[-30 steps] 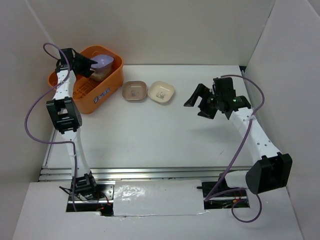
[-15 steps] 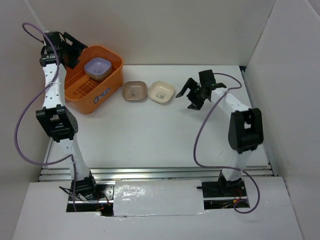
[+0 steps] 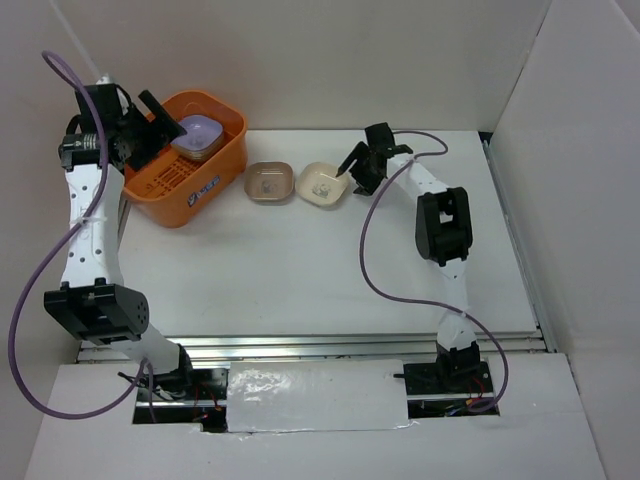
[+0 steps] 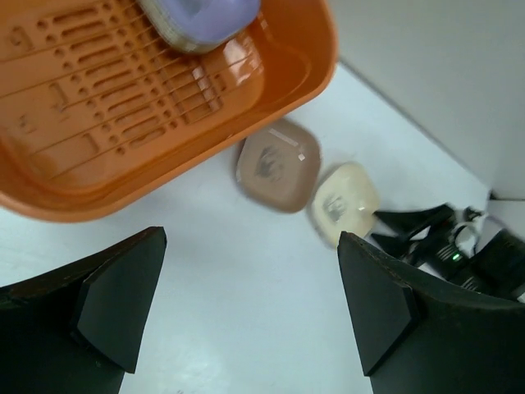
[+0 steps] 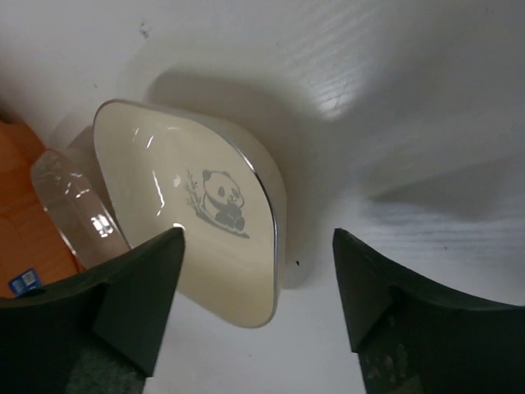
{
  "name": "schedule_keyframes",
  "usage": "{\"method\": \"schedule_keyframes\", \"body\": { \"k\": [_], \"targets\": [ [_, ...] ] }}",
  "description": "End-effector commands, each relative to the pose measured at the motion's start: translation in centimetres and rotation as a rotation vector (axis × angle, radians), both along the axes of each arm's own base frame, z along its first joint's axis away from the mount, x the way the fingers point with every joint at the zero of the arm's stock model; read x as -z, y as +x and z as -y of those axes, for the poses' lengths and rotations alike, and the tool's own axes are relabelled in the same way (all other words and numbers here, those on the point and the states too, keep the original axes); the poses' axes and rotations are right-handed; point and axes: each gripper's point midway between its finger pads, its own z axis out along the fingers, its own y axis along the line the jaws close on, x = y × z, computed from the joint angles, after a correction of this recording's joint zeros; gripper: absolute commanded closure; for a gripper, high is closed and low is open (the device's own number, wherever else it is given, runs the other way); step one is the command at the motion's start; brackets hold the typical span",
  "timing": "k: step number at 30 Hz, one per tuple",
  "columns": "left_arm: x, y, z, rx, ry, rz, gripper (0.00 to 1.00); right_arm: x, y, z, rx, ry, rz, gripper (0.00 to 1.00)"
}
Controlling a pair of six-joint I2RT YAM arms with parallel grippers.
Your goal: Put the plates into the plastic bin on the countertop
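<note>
My left gripper is above the bin (image 3: 185,185). Next it will move past the brown plate, then onto the cream plate's rim opposite my right gripper.
The orange plastic bin (image 3: 185,185) stands at the back left of the white countertop (image 3: 300,270). A lavender plate (image 3: 200,133) lies in it on top of a stack; it also shows in the left wrist view (image 4: 201,20). A brown plate (image 3: 270,183) and a cream plate (image 3: 322,185) with a panda picture lie side by side right of the bin. My left gripper (image 3: 165,122) is open and empty, above the bin's left side. My right gripper (image 3: 353,172) is open, and its fingers (image 5: 139,287) straddle the cream plate's (image 5: 189,205) right rim.
White walls enclose the back and both sides. The metal rail (image 3: 310,345) runs along the front edge. In the left wrist view the bin's slotted bottom (image 4: 123,90), the brown plate (image 4: 277,164), the cream plate (image 4: 344,201) and the right gripper (image 4: 439,238) show.
My left gripper let go of the lavender plate onto the stack in the bin and drew back. My right gripper moved left to the cream plate's right rim.
</note>
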Motion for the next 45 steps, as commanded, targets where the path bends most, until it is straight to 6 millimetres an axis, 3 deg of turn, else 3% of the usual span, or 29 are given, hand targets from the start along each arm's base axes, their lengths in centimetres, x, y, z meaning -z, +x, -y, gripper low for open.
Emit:
{"method": "schedule_keyframes", "body": {
  "k": [1, 7, 9, 11, 13, 14, 15, 16, 17, 19, 20, 21, 22, 23, 25, 26, 28, 31, 34, 35, 36, 38, 39, 40, 41, 42, 43, 44, 45],
  "targets": [
    [1.8, -2.7, -0.1, 0.035, 0.070, -0.082, 0.01, -0.7, 1.3, -0.5, 0.025, -0.058, 0.003, 0.23],
    [3.6, -4.2, 1.2, 0.082, 0.131, -0.150, 0.01, 1.0, 1.4, -1.2, 0.013, -0.070, -0.047, 0.64],
    [3.8, -4.3, 2.4, 0.130, 0.150, -0.170, 0.01, 1.7, 0.2, -0.8, 0.007, -0.096, -0.081, 0.89],
    [3.6, -4.3, 3.4, 0.162, 0.170, -0.172, 0.01, 0.5, -0.5, 0.2, 0.019, -0.125, -0.066, 1.00],
    [3.7, -4.0, 6.2, 0.236, 0.178, -0.174, 0.01, 1.0, -2.5, 1.6, 0.033, -0.170, -0.106, 1.00],
    [3.3, -3.8, 7.1, 0.254, 0.184, -0.160, 0.01, -1.7, -2.8, 2.6, 0.059, -0.217, -0.051, 1.00],
    [3.7, -3.6, 9.4, 0.308, 0.195, -0.166, 0.01, -0.9, -4.5, 3.6, 0.069, -0.265, -0.079, 1.00],
    [3.8, -3.4, 10.4, 0.327, 0.205, -0.165, 0.01, -1.9, -5.2, 4.4, 0.085, -0.301, -0.063, 1.00],
    [3.5, -3.2, 11.5, 0.353, 0.210, -0.154, 0.01, -4.7, -5.9, 6.0, 0.125, -0.367, -0.012, 1.00],
    [4.9, -2.6, 15.2, 0.444, 0.217, -0.181, 0.01, -5.4, -8.2, 6.9, 0.119, -0.444, -0.015, 1.00],
    [4.3, -2.4, 16.5, 0.474, 0.223, -0.160, 0.01, -7.6, -9.1, 7.5, 0.126, -0.467, 0.022, 1.00],
    [5.9, -2.1, 19.0, 0.538, 0.233, -0.191, 0.01, -7.8, -10.1, 7.9, 0.123, -0.518, 0.025, 1.00],
    [5.1, -1.9, 20.7, 0.587, 0.232, -0.164, 0.01, -9.4, -11.1, 8.2, 0.107, -0.541, 0.047, 1.00],
    [6.7, -1.8, 23.2, 0.652, 0.237, -0.192, 0.01, -9.8, -11.9, 8.6, 0.103, -0.570, 0.053, 1.00],
    [6.4, -1.6, 25.6, 0.715, 0.236, -0.171, 0.01, -12.1, -13.5, 8.0, 0.061, -0.579, 0.101, 1.00],
    [7.8, -1.7, 27.4, 0.771, 0.227, -0.195, 0.01, -12.9, -14.0, 7.8, 0.044, -0.574, 0.120, 1.00],
    [8.1, -1.6, 28.6, 0.800, 0.235, -0.198, 0.01, -14.5, -15.6, 7.0, -0.004, -0.533, 0.155, 1.00],
    [10.3, -1.7, 29.8, 0.841, 0.255, -0.240, 0.01, -16.0, -17.4, 5.6, -0.080, -0.468, 0.192, 1.00],
    [13.1, -2.3, 30.3, 0.878, 0.266, -0.303, 0.03, -19.3, -19.5, 3.9, -0.156, -0.350, 0.278, 1.00],
    [13.3, -2.3, 30.5, 0.883, 0.264, -0.297, 0.07, -19.3, -20.1, 3.5, -0.179, -0.325, 0.277, 1.00],
    [13.6, -2.3, 30.4, 0.879, 0.268, -0.300, 0.21, -19.7, -20.5, 3.2, -0.187, -0.296, 0.288, 1.00],
    [14.0, -2.3, 30.3, 0.870, 0.276, -0.300, 0.39, -20.6, -21.5, 2.7, -0.204, -0.249, 0.308, 1.00],
    [14.0, -2.2, 30.2, 0.863, 0.280, -0.299, 0.63, -20.8, -21.7, 2.5, -0.208, -0.230, 0.310, 1.00],
    [13.9, -2.1, 30.0, 0.856, 0.283, -0.295, 0.74, -21.2, -21.9, 2.4, -0.216, -0.212, 0.316, 1.00],
    [13.5, -1.8, 30.0, 0.848, 0.281, -0.277, 0.85, -21.2, -22.4, 1.9, -0.246, -0.170, 0.309, 0.96],
    [13.2, -1.6, 29.8, 0.839, 0.283, -0.269, 1.00, -21.3, -22.5, 1.6, -0.256, -0.146, 0.314, 0.81],
    [12.2, -1.2, 29.5, 0.817, 0.278, -0.246, 1.00, -21.8, -22.5, 1.6, -0.256, -0.120, 0.329, 0.46],
    [11.3, -0.7, 28.7, 0.783, 0.279, -0.228, 1.00, -21.5, -22.3, 2.3, -0.229, -0.116, 0.317, 0.01],
    [10.3, -0.2, 27.8, 0.742, 0.281, -0.210, 1.00, -21.5, -22.1, 3.0, -0.196, -0.115, 0.310, 0.00]
  ]
}}
